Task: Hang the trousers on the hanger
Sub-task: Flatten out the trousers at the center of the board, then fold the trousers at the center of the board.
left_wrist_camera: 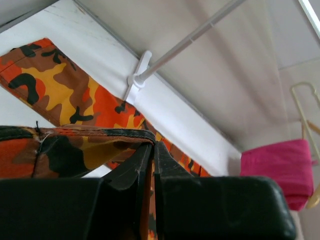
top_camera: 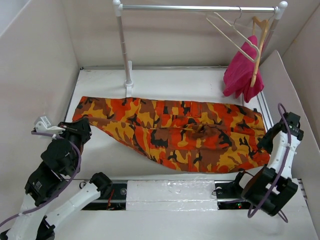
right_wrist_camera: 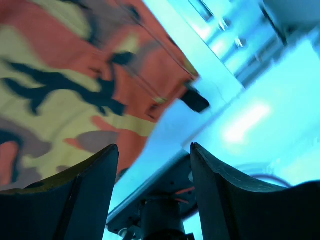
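Note:
I hold only the hem end of a leg so far. My right gripper should move down and slightly back onto the trousers' waist edge by the near corner.
The camouflage trousers (top_camera: 175, 132) lie spread across the white table, leg ends at the left, waist at the right. My left gripper (top_camera: 82, 128) is shut on the hem of a trouser leg (left_wrist_camera: 95, 137) at the left end, the cloth pinched between the fingers. My right gripper (top_camera: 265, 142) is open and empty beside the waist end of the trousers (right_wrist_camera: 60, 75). The pale cream hanger (top_camera: 234, 34) hangs on the rail at the back right, also seen in the left wrist view (left_wrist_camera: 306, 107).
A white rail (top_camera: 197, 8) on a post (top_camera: 124, 47) stands at the back. A tan wooden hanger (top_camera: 259, 45) carries a magenta garment (top_camera: 242, 72) beside the cream hanger. Walls enclose the table on three sides.

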Robot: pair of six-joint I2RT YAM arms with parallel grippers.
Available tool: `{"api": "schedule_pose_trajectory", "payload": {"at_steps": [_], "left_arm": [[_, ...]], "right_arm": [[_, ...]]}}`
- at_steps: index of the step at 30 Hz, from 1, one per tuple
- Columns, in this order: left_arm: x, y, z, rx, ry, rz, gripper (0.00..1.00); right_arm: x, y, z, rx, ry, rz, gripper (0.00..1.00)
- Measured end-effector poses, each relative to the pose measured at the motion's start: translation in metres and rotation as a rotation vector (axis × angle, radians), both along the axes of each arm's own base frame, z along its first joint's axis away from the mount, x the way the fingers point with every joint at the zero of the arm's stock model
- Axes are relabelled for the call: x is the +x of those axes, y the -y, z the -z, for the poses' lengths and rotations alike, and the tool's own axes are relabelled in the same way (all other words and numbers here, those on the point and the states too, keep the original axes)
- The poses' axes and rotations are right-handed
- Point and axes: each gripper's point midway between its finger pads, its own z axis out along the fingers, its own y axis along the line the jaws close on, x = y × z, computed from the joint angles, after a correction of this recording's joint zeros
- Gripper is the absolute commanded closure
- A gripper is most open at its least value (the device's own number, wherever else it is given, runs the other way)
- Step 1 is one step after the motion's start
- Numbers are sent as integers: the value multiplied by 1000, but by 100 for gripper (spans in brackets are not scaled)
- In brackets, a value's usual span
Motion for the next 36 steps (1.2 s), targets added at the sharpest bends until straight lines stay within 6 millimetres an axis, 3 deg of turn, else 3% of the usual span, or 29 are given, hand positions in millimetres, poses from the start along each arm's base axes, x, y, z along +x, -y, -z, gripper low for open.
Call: {"api": "schedule_pose_trajectory", "payload": {"at_steps": [4, 8, 12, 20, 25, 26, 28, 29, 31, 36], "left_arm": [[0, 4, 7, 52, -26, 36, 100], [-2, 1, 7, 93, -27, 37, 100], [-4, -2, 8, 130, -28, 41, 100], [-4, -3, 11, 178, -37, 47, 100], [-4, -2, 11, 187, -38, 51, 100], [-4, -2, 11, 188, -39, 51, 100], [-3, -1, 13, 191, -43, 51, 100], [-1, 0, 15, 196, -47, 48, 100], [3, 0, 21, 212, -56, 33, 100], [16, -9, 31, 301, -82, -69, 100]], "right_arm": [[-20, 0, 18, 47, -82, 121, 35], [-23, 3, 24, 75, -97, 192, 35], [-25, 4, 35, 116, -108, 256, 43], [-33, -18, 77, 217, -149, 312, 45], [-31, -19, 94, 235, -151, 347, 51], [-30, -19, 96, 237, -152, 354, 55], [-27, -18, 98, 239, -149, 368, 86], [-26, -17, 99, 238, -143, 378, 86], [-26, -15, 99, 230, -146, 376, 100], [-25, -12, 93, 207, -129, 330, 100]]}}
